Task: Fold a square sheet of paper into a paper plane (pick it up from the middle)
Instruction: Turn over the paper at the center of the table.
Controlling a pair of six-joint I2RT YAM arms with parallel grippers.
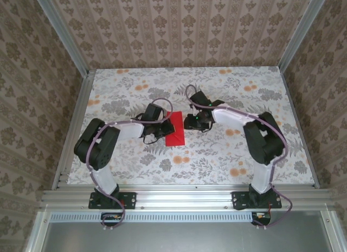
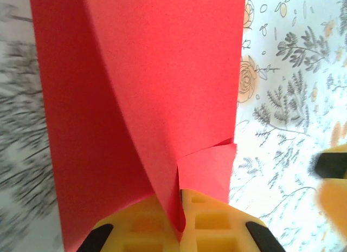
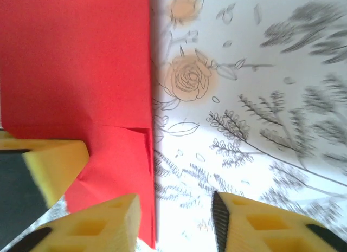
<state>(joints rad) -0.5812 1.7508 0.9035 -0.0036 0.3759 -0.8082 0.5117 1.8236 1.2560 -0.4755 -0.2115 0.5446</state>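
The robot will use its left gripper to turn the whole paper over and then let go of it, because the paper's raised fold is held between the closed fingers.
The square sheet of paper is bright red and folded into a narrow creased strip on the floral table. My left gripper is shut on a raised fold of the paper, which rises from between its yellow fingers. In the top view the left gripper sits at the strip's left edge. My right gripper is open beside the paper's right edge; its left finger rests over the red edge and its right finger is over bare table. The right gripper stands at the strip's upper right.
The table has a floral print and metal rails along its sides, with patterned walls behind. The left gripper's yellow finger shows at the left in the right wrist view, close to the right gripper.
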